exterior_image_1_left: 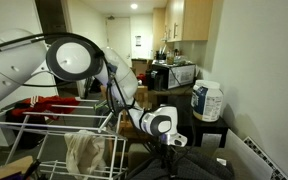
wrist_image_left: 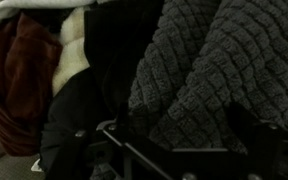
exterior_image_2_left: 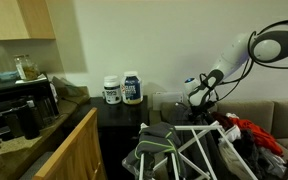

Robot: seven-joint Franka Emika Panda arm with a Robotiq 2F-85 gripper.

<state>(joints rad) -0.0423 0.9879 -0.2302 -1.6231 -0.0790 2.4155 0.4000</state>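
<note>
I need to move my gripper down next onto the bunched fabric [wrist_image_left: 184, 122] and close it, because the dark grey waffle-knit fabric [wrist_image_left: 209, 60] is just below the open fingers and not yet between them.
My gripper [exterior_image_1_left: 170, 141] [exterior_image_2_left: 196, 98] is just past the end of a white drying rack [exterior_image_1_left: 44, 130] [exterior_image_2_left: 202, 142], pointing down. In the wrist view the gripper [wrist_image_left: 182, 140] stands open, its dark fingers [wrist_image_left: 114, 135] wide apart with nothing held. Straight beneath it lies a dark grey waffle-knit fabric [wrist_image_left: 209, 60], close under the fingers; whether they touch it I cannot tell. A red cloth [wrist_image_left: 19, 75] and a white cloth [wrist_image_left: 74, 40] lie to the left of the knit. The low light hides the fingertips' outline.
A cream cloth [exterior_image_1_left: 84, 152] hangs from the rack and red clothes [exterior_image_1_left: 44, 103] [exterior_image_2_left: 250, 128] lie on it. White tubs [exterior_image_1_left: 207, 100] [exterior_image_2_left: 132, 88] stand on a black side table [exterior_image_1_left: 209, 128]. A microwave [exterior_image_1_left: 174, 73] sits further back, and a speckled counter runs along one side.
</note>
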